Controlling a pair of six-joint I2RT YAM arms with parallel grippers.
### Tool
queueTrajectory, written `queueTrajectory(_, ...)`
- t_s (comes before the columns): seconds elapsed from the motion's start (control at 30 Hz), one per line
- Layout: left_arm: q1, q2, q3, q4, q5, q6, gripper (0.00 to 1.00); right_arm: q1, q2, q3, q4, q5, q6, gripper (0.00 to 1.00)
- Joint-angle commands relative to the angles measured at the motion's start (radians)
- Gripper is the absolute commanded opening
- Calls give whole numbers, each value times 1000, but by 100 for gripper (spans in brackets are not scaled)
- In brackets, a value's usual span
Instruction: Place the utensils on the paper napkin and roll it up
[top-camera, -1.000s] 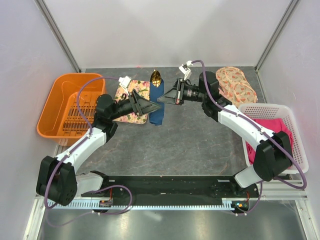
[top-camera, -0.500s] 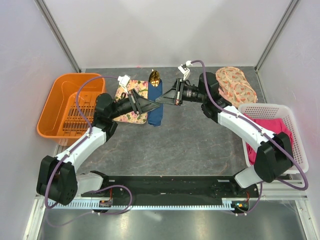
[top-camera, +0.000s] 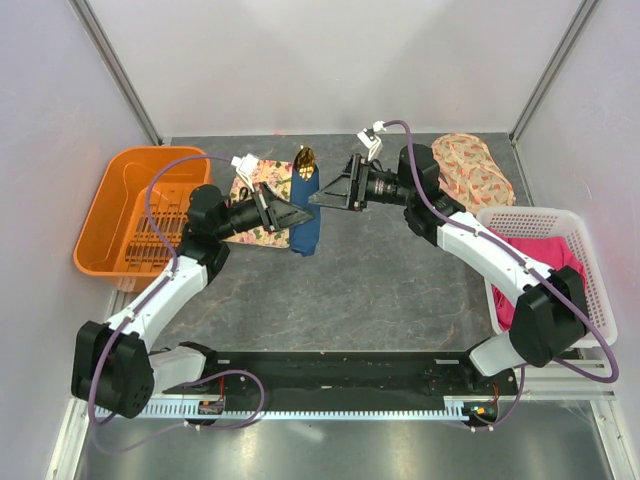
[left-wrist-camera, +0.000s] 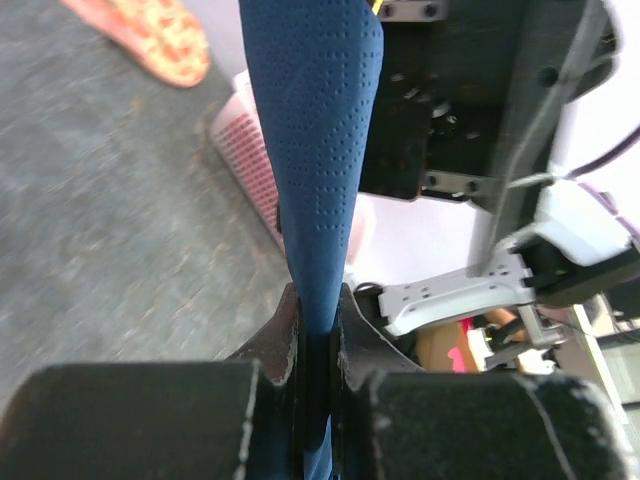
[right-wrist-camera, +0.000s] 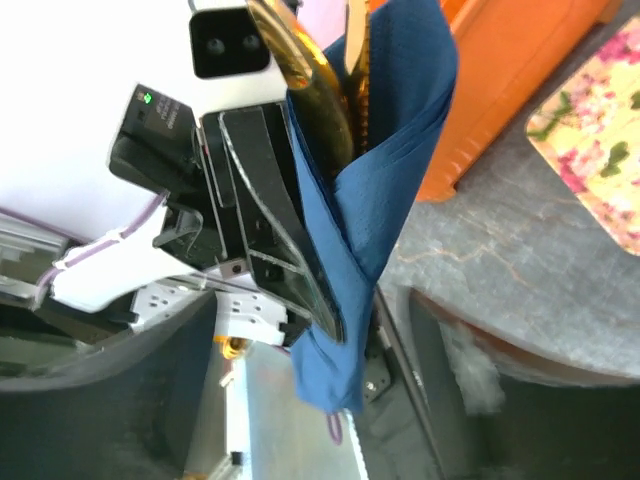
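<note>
My left gripper carries the roll over the open, empty orange basket next, lowers and releases, since the basket lies to its left in the top view.
The navy paper napkin (top-camera: 306, 222) is rolled round the gold utensils (top-camera: 305, 158), whose tips stick out of its far end. My left gripper (top-camera: 297, 216) is shut on the roll, which runs up from between its pads in the left wrist view: napkin (left-wrist-camera: 320, 150), gripper (left-wrist-camera: 317, 300). My right gripper (top-camera: 322, 197) stands open just right of the roll, its fingers apart on either side without touching. In the right wrist view the napkin (right-wrist-camera: 385, 200) hangs in front of the open gripper (right-wrist-camera: 310, 310), with the utensils (right-wrist-camera: 300, 70) showing at the top.
An orange basket (top-camera: 130, 205) sits at the left. The floral tray (top-camera: 258, 195) lies under the left gripper's wrist. A floral cloth (top-camera: 472, 168) lies at the back right, and a white basket (top-camera: 590, 250) with pink cloth is at the right edge.
The left gripper has closed on the napkin roll. The right gripper, shut on it before, has opened and let go. The roll has shifted slightly left.
</note>
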Motion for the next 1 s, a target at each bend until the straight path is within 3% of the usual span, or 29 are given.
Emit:
queueTrajectory(0.0,39,-82,82,-205,29,203,2,-2,-41,61,-42,19,-63,96)
queueTrajectory(0.2,207,-104,212,-526,154,442,2,-24,-51,92,-126,22,-124,98)
queueTrajectory(0.4,591,13,423,-902,300,733,2,-35,-49,101,-195,14,-170,98)
queueTrajectory(0.57,809,160,661,-1245,343,1080,2,-35,-49,98,-223,19,-195,98)
queueTrajectory(0.63,884,217,724,-1307,340,1142,2,-35,-44,95,-234,19,-206,98)
queueTrajectory(0.83,952,323,815,-1487,207,1330,2,-36,-26,121,-307,24,-261,98)
queueTrajectory(0.97,955,338,797,-1513,167,1358,2,-39,-23,159,-401,51,-350,98)
